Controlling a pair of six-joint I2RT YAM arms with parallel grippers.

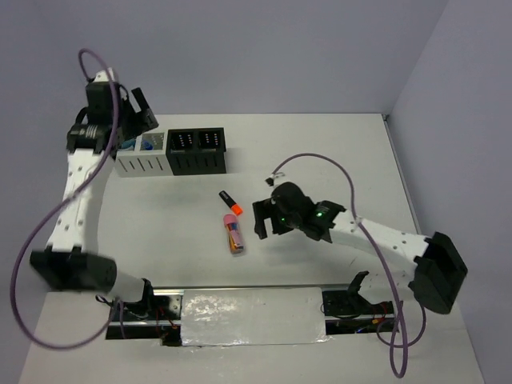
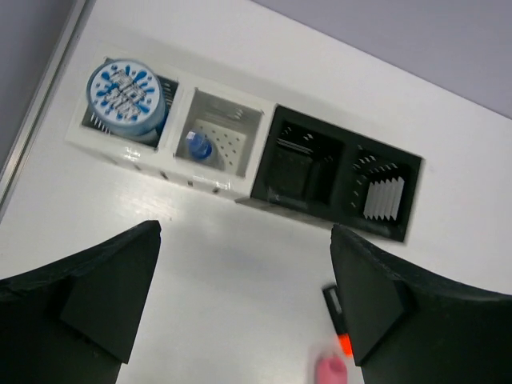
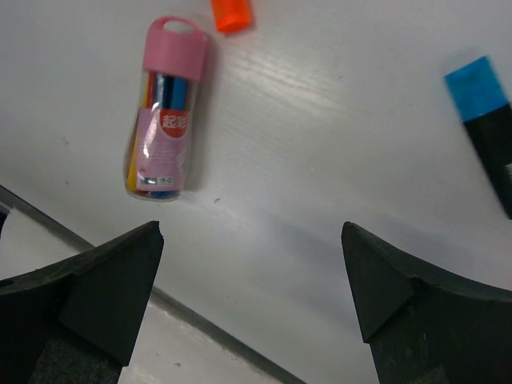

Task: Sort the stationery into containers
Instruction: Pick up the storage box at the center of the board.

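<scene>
I should next slide my right gripper over the pink-orange tube's labelled body [image 1: 235, 239] [image 3: 161, 156] and lower it, because the tube is below and to the left in the top view.
The containers [image 1: 172, 150] stand in a row at the back left, two white and two black. In the left wrist view the leftmost white box [image 2: 96, 132] holds a round blue piece [image 2: 124, 92], and the second white box [image 2: 232, 120] holds a tiny blue-capped bottle [image 2: 198, 146]. My left gripper [image 2: 244, 240] hangs open and empty above the table in front of these boxes. An orange-capped highlighter [image 1: 230, 202] and a pink-orange tube [image 1: 234, 234] lie mid-table. My right gripper [image 3: 252, 236] is open just right of the tube [image 3: 166, 112]. A blue-capped highlighter [image 3: 488, 128] lies at its right.
The two black boxes [image 2: 300, 168] [image 2: 384, 192] sit right of the white ones; one has white ribbed pieces inside. The table's near edge and a taped strip [image 1: 252, 316] lie close below the tube. Purple cables loop off both arms.
</scene>
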